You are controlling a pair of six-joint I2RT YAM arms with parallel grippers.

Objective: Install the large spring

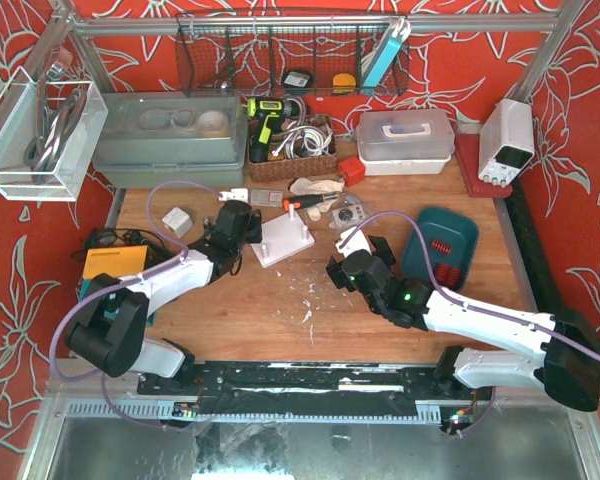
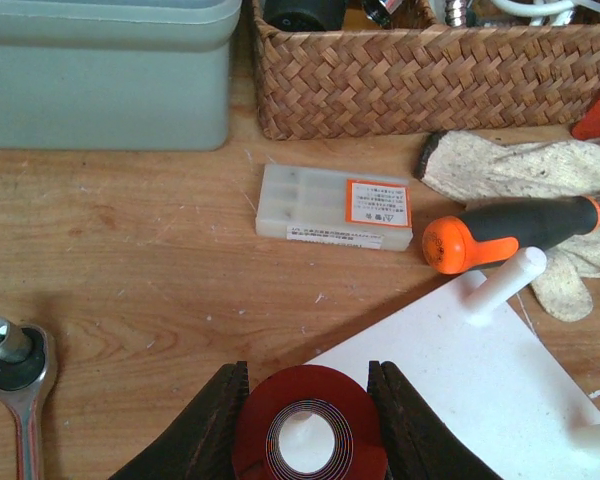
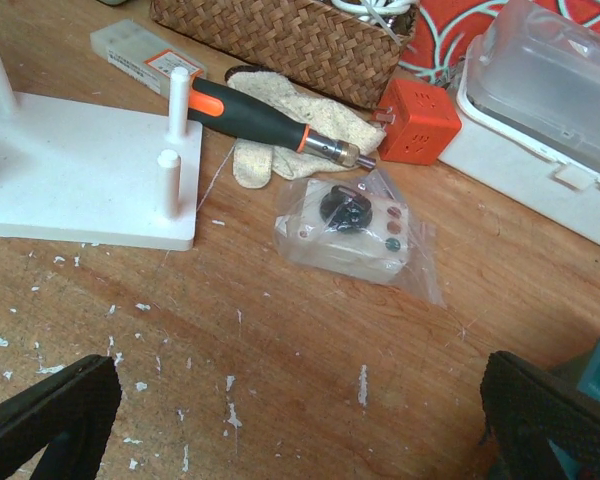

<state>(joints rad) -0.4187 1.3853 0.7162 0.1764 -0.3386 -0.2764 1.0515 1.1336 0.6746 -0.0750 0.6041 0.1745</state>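
White shows through the red coil's hole. I will next lower the coil in my left gripper toward the white peg board's corner (image 2: 307,443) below and release it there.
My left gripper (image 2: 308,425) is shut on a red round coil (image 2: 308,435), which I take for the large spring. The coil sits over the near corner of the white peg board (image 2: 460,390), and white shows through its hole; I cannot tell if that is a peg. In the top view the left gripper (image 1: 242,226) is at the left edge of the board (image 1: 283,243). My right gripper (image 3: 300,430) is open and empty above bare wood, to the right of the board (image 3: 70,180). In the top view it (image 1: 345,268) is near the table's middle.
An orange-black screwdriver (image 2: 510,235) and a glove (image 2: 520,170) lie behind the board. Nearby are a labelled plastic case (image 2: 335,207), a wicker basket (image 2: 430,70), a grey bin (image 2: 100,70) and a ratchet wrench (image 2: 18,370). A bagged part (image 3: 350,230), an orange cube (image 3: 418,122) and a teal tray (image 1: 438,245) are on the right.
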